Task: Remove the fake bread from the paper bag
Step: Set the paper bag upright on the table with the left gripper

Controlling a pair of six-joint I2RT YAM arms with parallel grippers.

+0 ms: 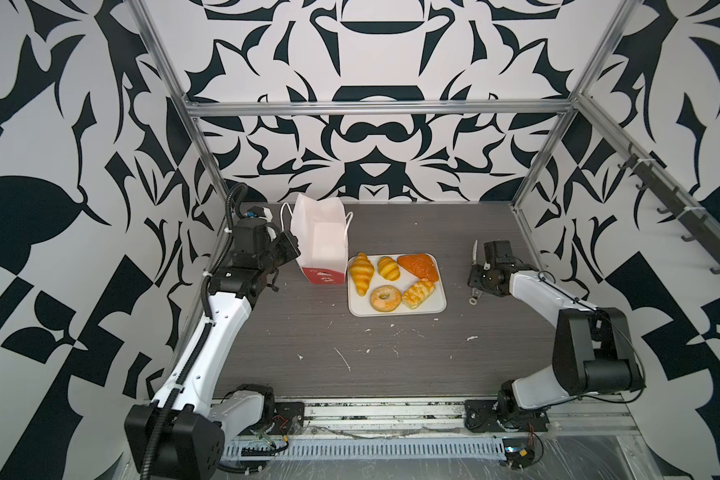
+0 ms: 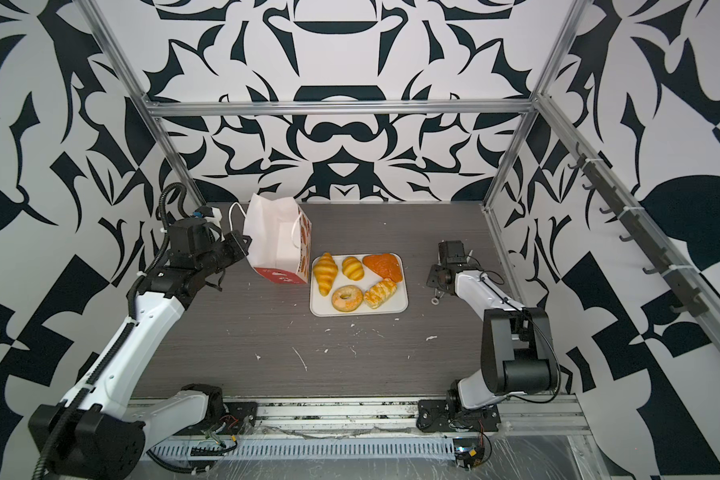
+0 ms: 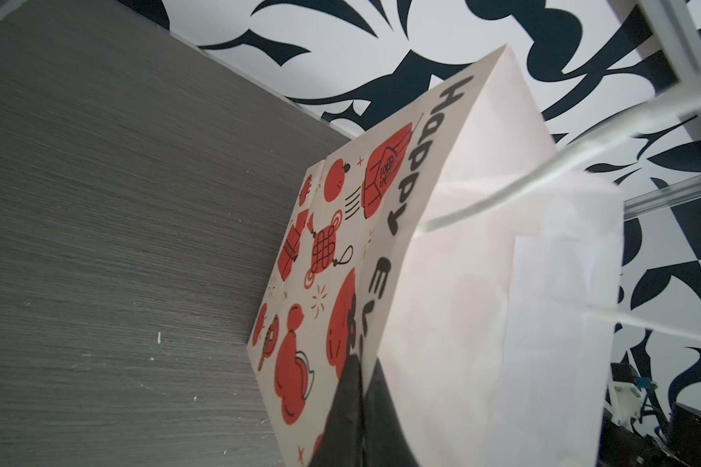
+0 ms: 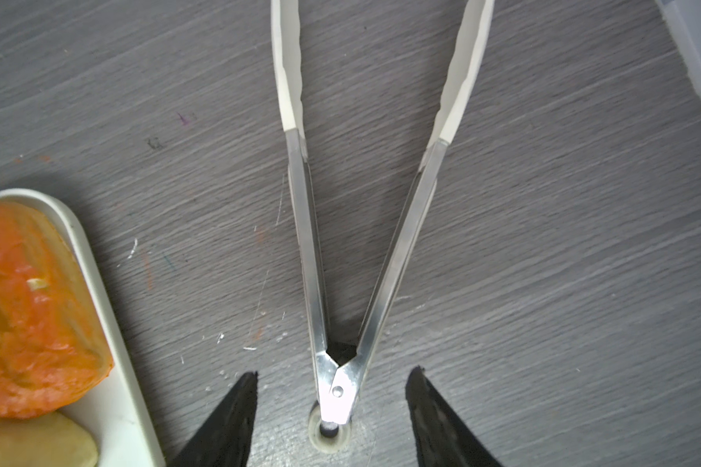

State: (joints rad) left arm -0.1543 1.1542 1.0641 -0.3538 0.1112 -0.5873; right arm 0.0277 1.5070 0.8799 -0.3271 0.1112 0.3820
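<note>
The bag's top edge [image 1: 301, 245] [image 3: 375, 354] sits between my left gripper's fingers, outward of its palm, so the gripper will next ease slightly outward and open them to release it.
The white paper bag [image 1: 321, 245] [image 2: 276, 241] [image 3: 462, 283] stands upright at the back left of the table, its mouth open and only white paper showing inside. My left gripper [image 1: 290, 246] [image 2: 242, 245] [image 3: 361, 408] is shut on the bag's top edge, one finger on each side of the wall. The fake bread lies on a white tray [image 1: 395, 312] [image 2: 402, 307]: two yellow croissants [image 1: 361, 272] [image 1: 388, 267], a ring doughnut [image 1: 385, 298], an orange-brown triangular piece [image 1: 418, 266] [image 4: 29, 307] and a glazed rectangular pastry [image 1: 418, 293]. My right gripper [image 1: 476, 290] [image 2: 437, 291] [image 4: 332, 374] is open and holds nothing.
Metal tongs [image 1: 474, 253] [image 4: 305, 226] with white tips lie spread on the table right of the tray. Their hinge end sits between my right fingers without touching them. The bag's string handles [image 3: 502, 198] hang loose. Cage posts and patterned walls bound the table.
</note>
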